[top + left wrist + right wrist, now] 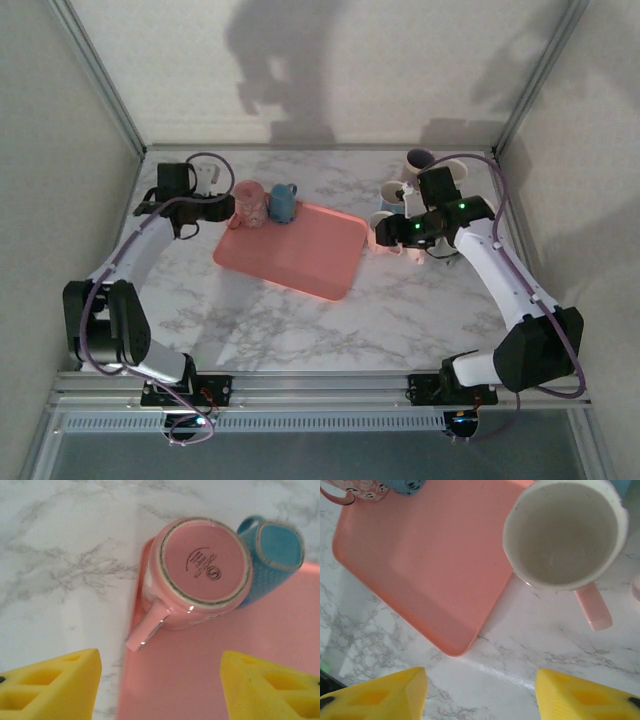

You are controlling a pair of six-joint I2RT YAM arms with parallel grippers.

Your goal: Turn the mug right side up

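The pink mug's handle [235,221] [149,624] is below my left gripper and sticks out toward the open yellow fingers. My left gripper needs to come down around it next.
A pink mug [248,203] [205,562] stands upside down on the far left corner of the pink tray [300,255] [210,670], base up, its handle over the tray's rim. A blue mug [282,202] [272,555] leans against it, also bottom up. My left gripper [222,208] [160,690] hovers open just short of the pink mug, nothing between its yellow pads. My right gripper [395,232] [480,695] is open above the marble by the tray's right corner. A pink mug with a white inside [383,235] [565,535] stands upright there, off the tray.
More mugs stand at the back right: a white one [393,192] and a purple one [420,158]. Most of the pink tray [420,555] is bare. Metal frame posts and walls close in the marble table [300,330] on three sides.
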